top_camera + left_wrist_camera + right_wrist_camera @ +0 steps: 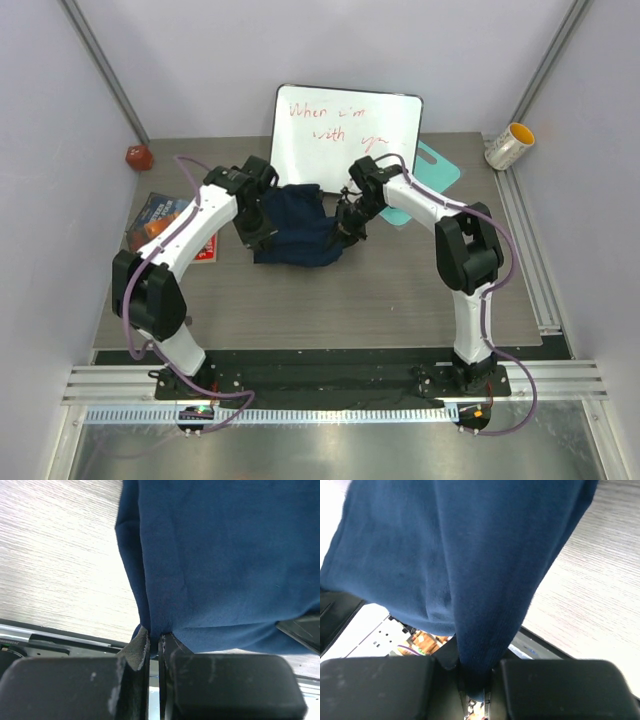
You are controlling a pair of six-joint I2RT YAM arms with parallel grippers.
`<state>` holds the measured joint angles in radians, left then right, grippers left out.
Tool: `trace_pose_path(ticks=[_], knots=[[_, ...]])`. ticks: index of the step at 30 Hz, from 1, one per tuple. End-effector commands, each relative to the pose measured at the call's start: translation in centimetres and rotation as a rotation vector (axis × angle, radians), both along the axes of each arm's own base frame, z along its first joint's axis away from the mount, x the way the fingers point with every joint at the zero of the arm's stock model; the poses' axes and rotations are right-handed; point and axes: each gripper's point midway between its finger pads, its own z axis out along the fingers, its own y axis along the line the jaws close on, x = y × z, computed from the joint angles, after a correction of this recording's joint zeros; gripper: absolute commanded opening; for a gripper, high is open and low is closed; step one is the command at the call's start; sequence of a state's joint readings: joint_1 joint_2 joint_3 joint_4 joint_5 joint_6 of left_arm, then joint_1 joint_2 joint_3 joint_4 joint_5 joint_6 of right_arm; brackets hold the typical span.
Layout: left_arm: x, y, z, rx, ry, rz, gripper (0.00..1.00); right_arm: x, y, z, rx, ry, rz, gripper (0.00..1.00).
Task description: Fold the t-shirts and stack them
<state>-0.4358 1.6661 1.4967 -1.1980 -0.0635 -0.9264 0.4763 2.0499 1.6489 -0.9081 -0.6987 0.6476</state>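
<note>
Next, my right gripper draws back and down to the bare table by the table's near edge [352, 324]. It releases the t-shirt there, because the t-shirt [297, 226] is held spread between both grippers and still needs to be laid out flat.
A dark navy-blue t-shirt [297, 226] hangs bunched between my two grippers over the middle of the table, its lower part sagging toward the tabletop. My left gripper [258, 228] is shut on the shirt's left edge; the left wrist view shows the cloth [225, 560] pinched between its fingertips [142, 639]. On the shirt's right edge my right gripper [349, 226] is shut, and a thick fold of fabric [490, 580] fills its jaws in the right wrist view.
A whiteboard [345, 130] with red writing leans at the back, a teal board [437, 170] beside it. A mug stands [510, 146] upright at the back right, a red object [138, 157] at the back left, and a printed packet [165, 218] sits left of the shirt.
</note>
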Motion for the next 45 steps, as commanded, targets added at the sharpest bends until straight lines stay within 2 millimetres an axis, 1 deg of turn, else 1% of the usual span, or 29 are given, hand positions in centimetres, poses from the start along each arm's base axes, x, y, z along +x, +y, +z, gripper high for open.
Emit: trace_pose_path(ticks=[1, 5, 6, 8, 9, 11, 12, 14, 15, 16, 18, 19, 20, 22, 23, 24, 26, 27, 28, 30, 32, 34, 37, 38, 40, 41, 42, 44, 45], knots=[[0.3, 1.2, 1.2, 0.047, -0.018, -0.011, 0.0, -1.2, -0.1, 0.5, 0.027, 0.054, 0.003, 0.1], [-0.3, 1.3, 0.8, 0.047, 0.008, -0.017, 0.0, -2.7, -0.6, -0.4, 0.018, 0.087, 0.015, 0.08], [-0.6, 1.3, 0.6, 0.047, 0.019, -0.018, 0.0, -3.4, -0.9, -1.0, 0.005, 0.1, 0.021, 0.08], [-1.6, 1.6, 0.1, 0.051, 0.046, -0.02, 0.0, -4.6, -0.9, -0.9, 0.004, 0.102, 0.033, 0.07], [-2.0, 1.8, -0.2, 0.057, 0.057, -0.02, 0.0, -5.6, -1.2, -1.7, -0.01, 0.13, 0.033, 0.07], [-3.4, 2.5, -0.6, 0.078, 0.101, -0.019, 0.0, -6.9, -1.0, -1.7, -0.01, 0.126, 0.051, 0.07], [-4.0, 2.6, -0.7, 0.078, 0.12, -0.022, 0.0, -8.0, -1.3, -2.3, -0.023, 0.148, 0.054, 0.07], [-5.8, 3.2, -1.3, 0.092, 0.175, -0.023, 0.0, -9.1, -1.1, -2.8, -0.027, 0.15, 0.067, 0.1], [-6.5, 3.4, -1.2, 0.085, 0.182, -0.023, 0.01, -10.1, -1.4, -3.2, -0.039, 0.165, 0.068, 0.11], [-7.6, 3.8, -1.8, 0.094, 0.211, -0.02, 0.04, -10.3, -1.5, -3.4, -0.046, 0.163, 0.063, 0.12], [-8.7, 4.0, -1.8, 0.083, 0.209, -0.016, 0.1, -11.3, -1.6, -4.0, -0.051, 0.159, 0.071, 0.15], [-9.6, 4.5, -2.5, 0.096, 0.236, -0.015, 0.11, -11.6, -1.7, -4.2, -0.058, 0.158, 0.067, 0.16], [-10.0, 4.6, -2.7, 0.098, 0.237, -0.01, 0.11, -12.4, -1.9, -4.8, -0.069, 0.174, 0.071, 0.16], [-11.2, 4.8, -3.3, 0.089, 0.245, -0.011, 0.14, -12.6, -1.7, -5.3, -0.065, 0.163, 0.065, 0.2], [-11.6, 4.8, -3.5, 0.081, 0.25, -0.008, 0.16, -13.3, -2.0, -5.9, -0.075, 0.174, 0.066, 0.23], [-12.1, 4.7, -3.7, 0.068, 0.247, -0.011, 0.19, -13.6, -1.8, -6.3, -0.076, 0.17, 0.073, 0.29], [-12.4, 4.5, -3.7, 0.055, 0.235, -0.018, 0.24, -14.1, -2.0, -7.0, -0.097, 0.179, 0.076, 0.34], [-12.5, 4.5, -3.4, 0.049, 0.216, -0.017, 0.3, -14.3, -2.0, -7.1, -0.106, 0.174, 0.082, 0.37], [-12.4, 4.5, -3.3, 0.048, 0.204, -0.016, 0.33, -14.3, -2.1, -7.2, -0.112, 0.162, 0.082, 0.42], [-12.0, 4.6, -3.0, 0.05, 0.165, -0.012, 0.37, -14.3, -2.4, -7.5, -0.13, 0.143, 0.081, 0.47], [-11.4, 4.4, -3.0, 0.031, 0.122, -0.012, 0.4, -14.4, -2.7, -7.8, -0.143, 0.134, 0.078, 0.48], [-11.4, 4.3, -3.6, 0.02, 0.112, -0.009, 0.4, -14.6, -2.9, -8.1, -0.151, 0.119, 0.084, 0.49], [-10.9, 3.6, -4.8, -0.004, 0.082, -0.021, 0.4, -15.2, -3.9, -9.1, -0.185, 0.098, 0.082, 0.48], [-10.4, 3.2, -5.1, -0.015, 0.059, -0.028, 0.4, -15.6, -4.5, -9.3, -0.198, 0.088, 0.085, 0.48], [-10.7, 2.9, -6.0, -0.01, 0.058, -0.041, 0.4, -15.6, -5.4, -10.0, -0.235, 0.051, 0.091, 0.48], [-10.2, 2.4, -6.2, -0.024, 0.029, -0.05, 0.4, -15.9, -6.0, -10.1, -0.247, 0.037, 0.091, 0.48], [-10.8, 2.2, -6.9, -0.019, 0.035, -0.067, 0.4, -16.1, -6.4, -10.1, -0.261, 0.024, 0.091, 0.48], [-10.8, 1.7, -7.1, -0.025, 0.006, -0.073, 0.4, -16.3, -7.4, -10.3, -0.291, -0.006, 0.082, 0.48], [-11.3, 1.4, -7.2, -0.02, 0.001, -0.093, 0.4, -16.2, -7.5, -9.4, -0.28, -0.041, 0.072, 0.48]])
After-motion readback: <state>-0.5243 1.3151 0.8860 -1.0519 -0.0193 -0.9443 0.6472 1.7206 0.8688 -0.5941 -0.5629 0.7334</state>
